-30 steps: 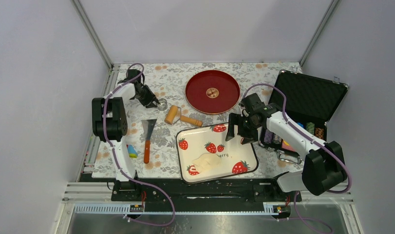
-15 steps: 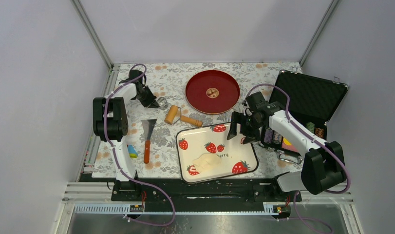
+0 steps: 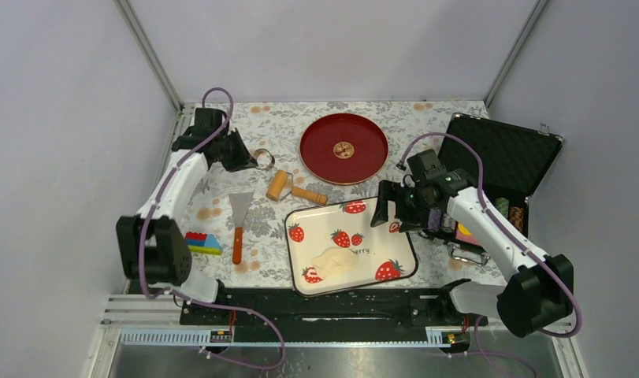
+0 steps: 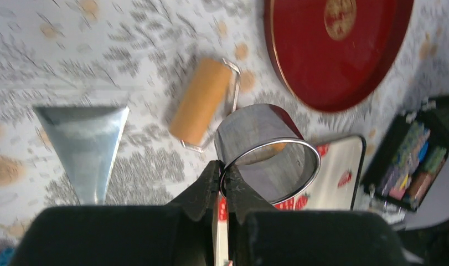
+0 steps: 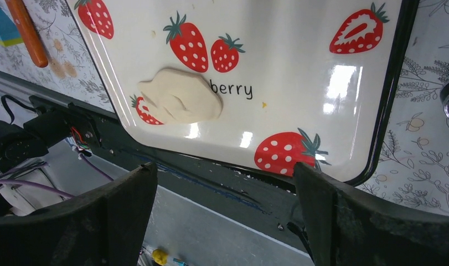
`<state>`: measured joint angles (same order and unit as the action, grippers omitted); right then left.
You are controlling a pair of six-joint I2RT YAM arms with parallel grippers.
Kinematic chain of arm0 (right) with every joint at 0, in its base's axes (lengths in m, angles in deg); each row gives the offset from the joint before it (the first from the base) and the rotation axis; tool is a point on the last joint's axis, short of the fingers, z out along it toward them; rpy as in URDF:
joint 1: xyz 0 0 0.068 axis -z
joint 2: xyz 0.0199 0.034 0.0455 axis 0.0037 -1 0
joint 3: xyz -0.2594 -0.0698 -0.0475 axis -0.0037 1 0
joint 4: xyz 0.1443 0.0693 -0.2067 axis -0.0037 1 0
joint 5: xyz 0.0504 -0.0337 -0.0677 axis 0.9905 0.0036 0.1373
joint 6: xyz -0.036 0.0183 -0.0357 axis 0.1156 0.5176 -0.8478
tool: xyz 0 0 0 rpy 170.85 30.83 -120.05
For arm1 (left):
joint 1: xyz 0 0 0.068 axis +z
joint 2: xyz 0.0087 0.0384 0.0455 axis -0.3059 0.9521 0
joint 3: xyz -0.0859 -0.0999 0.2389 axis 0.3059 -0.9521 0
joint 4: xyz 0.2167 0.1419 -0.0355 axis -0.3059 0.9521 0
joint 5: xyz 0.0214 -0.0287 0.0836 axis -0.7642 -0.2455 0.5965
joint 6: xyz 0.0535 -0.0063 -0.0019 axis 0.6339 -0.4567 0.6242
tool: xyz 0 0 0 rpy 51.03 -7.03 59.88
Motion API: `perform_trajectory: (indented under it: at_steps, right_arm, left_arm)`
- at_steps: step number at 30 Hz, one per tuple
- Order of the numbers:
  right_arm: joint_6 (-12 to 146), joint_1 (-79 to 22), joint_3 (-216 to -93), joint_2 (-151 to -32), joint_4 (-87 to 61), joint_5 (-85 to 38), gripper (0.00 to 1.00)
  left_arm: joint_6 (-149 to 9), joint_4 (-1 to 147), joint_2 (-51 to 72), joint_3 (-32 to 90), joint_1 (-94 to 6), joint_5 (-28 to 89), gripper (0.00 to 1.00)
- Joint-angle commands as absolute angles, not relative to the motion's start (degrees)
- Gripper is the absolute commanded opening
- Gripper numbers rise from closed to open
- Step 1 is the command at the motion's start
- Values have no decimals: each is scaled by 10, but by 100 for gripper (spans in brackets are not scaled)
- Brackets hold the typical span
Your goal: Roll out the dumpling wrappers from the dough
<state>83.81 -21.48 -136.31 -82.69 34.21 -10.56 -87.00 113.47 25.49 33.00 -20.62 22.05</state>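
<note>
The flattened dough [image 3: 333,262] lies below my left gripper and to its right in the top view, so I should swing back over it, lower the ring cutter [image 3: 261,160] and release.
The dough [image 3: 334,260] is a flattened off-white patch on the near left of the strawberry tray [image 3: 406,244]; it also shows in the right wrist view [image 5: 180,97]. No dumpling wrappers show. My left gripper [image 3: 249,157] is shut on the rim of the metal ring cutter [image 3: 261,160], held above the floral cloth left of the wooden roller [image 3: 288,187]. In the left wrist view the gripper [image 4: 223,170] pinches the ring cutter's [image 4: 269,152] wall. My right gripper [image 3: 391,213] is open and empty over the tray's far right part, and its wide-apart state also shows in the right wrist view [image 5: 225,166].
A red plate [image 3: 343,148] lies at the back centre. A scraper with an orange handle [image 3: 239,216] lies left of the tray. Coloured blocks [image 3: 198,240] sit at the near left. An open black case [image 3: 497,157] of chips stands at the right.
My left arm has swung its elbow toward the near left and lifted the ring cutter well up, uncovering more of the coloured blocks. My right gripper has shifted a little right over the tray.
</note>
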Motion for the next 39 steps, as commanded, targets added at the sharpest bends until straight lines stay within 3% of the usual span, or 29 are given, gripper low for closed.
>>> perform_trajectory:
  at_steps: [1, 16, 31, 39]
  right_arm:
    - [823, -211, -1373, -790, 381, -106, 100]
    - [868, -211, -1270, -678, 394, -82, 99]
    - [875, -211, -1259, -678, 398, -69, 99]
    - [889, -211, -1239, -717, 336, 6, 79]
  left_arm:
    - [-841, 1170, 176, 271, -252, 219, 0]
    - [-934, 1141, 18, 118, -565, 339, 0]
    - [-1044, 1097, 182, 161, -743, 387, 0]
    - [-1061, 1068, 212, 155, -750, 376, 0]
